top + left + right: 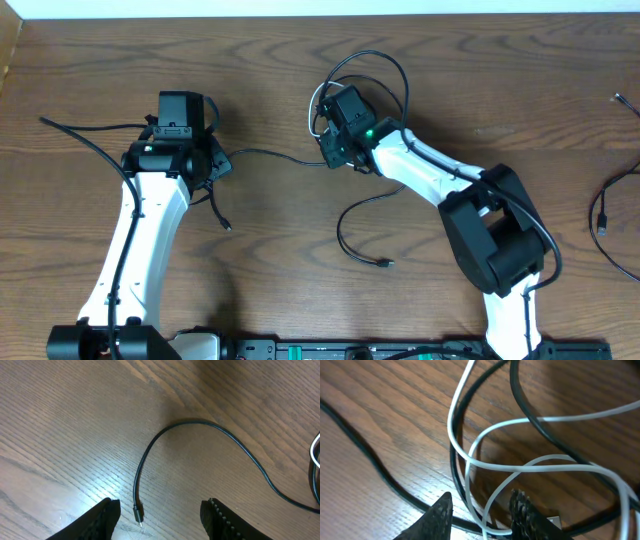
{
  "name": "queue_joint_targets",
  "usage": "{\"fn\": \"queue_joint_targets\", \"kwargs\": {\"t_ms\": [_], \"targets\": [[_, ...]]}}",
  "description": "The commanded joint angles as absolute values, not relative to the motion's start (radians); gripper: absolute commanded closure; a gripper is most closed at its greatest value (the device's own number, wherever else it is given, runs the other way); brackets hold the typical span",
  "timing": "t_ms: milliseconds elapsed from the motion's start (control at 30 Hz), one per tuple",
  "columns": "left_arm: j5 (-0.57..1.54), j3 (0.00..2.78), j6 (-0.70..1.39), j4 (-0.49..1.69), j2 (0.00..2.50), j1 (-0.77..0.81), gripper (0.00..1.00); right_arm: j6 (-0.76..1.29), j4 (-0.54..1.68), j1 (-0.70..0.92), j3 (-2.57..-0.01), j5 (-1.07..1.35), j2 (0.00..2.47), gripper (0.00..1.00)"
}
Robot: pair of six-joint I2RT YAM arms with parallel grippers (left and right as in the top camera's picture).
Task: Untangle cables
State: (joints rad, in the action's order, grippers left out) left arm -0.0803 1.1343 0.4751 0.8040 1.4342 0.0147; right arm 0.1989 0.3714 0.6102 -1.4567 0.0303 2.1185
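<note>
Next, my right gripper lowers first and then closes to get the white cable's bend [483,522], because the strands there still lie below its open fingers.
The cables lie knotted at the table's middle: black loops [372,66] and a white cable [317,104] around my right gripper [330,148]. In the right wrist view the right gripper [481,510] is open, with white cable strands [470,462] and a black cable [456,472] running below its fingers, none pinched. One black cable [275,153] runs left from the knot to my left gripper [222,160]. In the left wrist view that black cable [150,450] ends in a small plug [138,510] lying on the wood between the open fingers of the left gripper [161,510], touching neither.
A separate black cable [345,228] curls in front of the right arm, its plug [386,263] toward the front. Another black cable [603,215] lies at the right edge, with a small plug [620,100] behind it. A thin black cord [221,212] trails from the left wrist.
</note>
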Motion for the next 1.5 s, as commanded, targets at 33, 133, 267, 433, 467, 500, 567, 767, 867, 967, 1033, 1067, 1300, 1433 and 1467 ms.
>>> {"fn": "queue_joint_targets", "kwargs": {"t_ms": [33,133,267,433,467,500,567,767,867,967,1033,1067,1300,1433,1467], "targets": [[-0.082,1.158,0.488,0.803,1.428,0.012,0.43,0.232,0.369,0.616,-1.456,0.017,2.145,0.66],[-0.082,1.158,0.488,0.803,1.428,0.012,0.43,0.232,0.367,0.616,-1.456,0.006,2.145,0.66],[-0.082,1.158,0.488,0.803,1.428,0.012,0.43,0.232,0.366,0.616,-1.456,-0.002,2.146,0.67],[-0.082,1.158,0.488,0.803,1.428,0.012,0.43,0.254,0.368,0.616,-1.456,-0.018,2.156,0.67],[-0.082,1.158,0.488,0.803,1.428,0.012,0.43,0.26,0.369,0.616,-1.456,-0.017,2.16,0.68],[-0.082,1.158,0.488,0.804,1.428,0.012,0.43,0.274,0.371,0.616,-1.456,-0.017,2.163,0.68],[-0.082,1.158,0.488,0.804,1.428,0.012,0.43,0.292,0.366,0.616,-1.456,-0.017,2.171,0.69],[-0.082,1.158,0.488,0.803,1.428,0.012,0.43,0.3,0.351,0.616,-1.456,-0.016,2.172,0.84],[-0.082,1.158,0.488,0.804,1.428,0.012,0.43,0.322,0.356,0.616,-1.456,-0.015,2.172,0.88],[-0.082,1.158,0.488,0.804,1.428,0.012,0.43,0.321,0.362,0.616,-1.456,-0.002,2.172,0.94],[-0.082,1.158,0.488,0.803,1.428,0.012,0.43,0.322,0.364,0.616,-1.456,0.022,2.172,0.99],[-0.082,1.158,0.488,0.803,1.428,0.012,0.43,0.322,0.364,0.616,-1.456,0.039,2.171,0.99],[-0.082,1.158,0.488,0.803,1.428,0.012,0.43,0.322,0.398,0.591,-1.458,0.154,2.122,0.99],[-0.082,1.158,0.488,0.803,1.428,0.012,0.43,0.321,0.417,0.566,-1.458,0.227,2.033,0.99],[-0.083,1.158,0.488,0.803,1.428,0.012,0.43,0.321,0.418,0.56,-1.458,0.257,2.006,0.99]]}}
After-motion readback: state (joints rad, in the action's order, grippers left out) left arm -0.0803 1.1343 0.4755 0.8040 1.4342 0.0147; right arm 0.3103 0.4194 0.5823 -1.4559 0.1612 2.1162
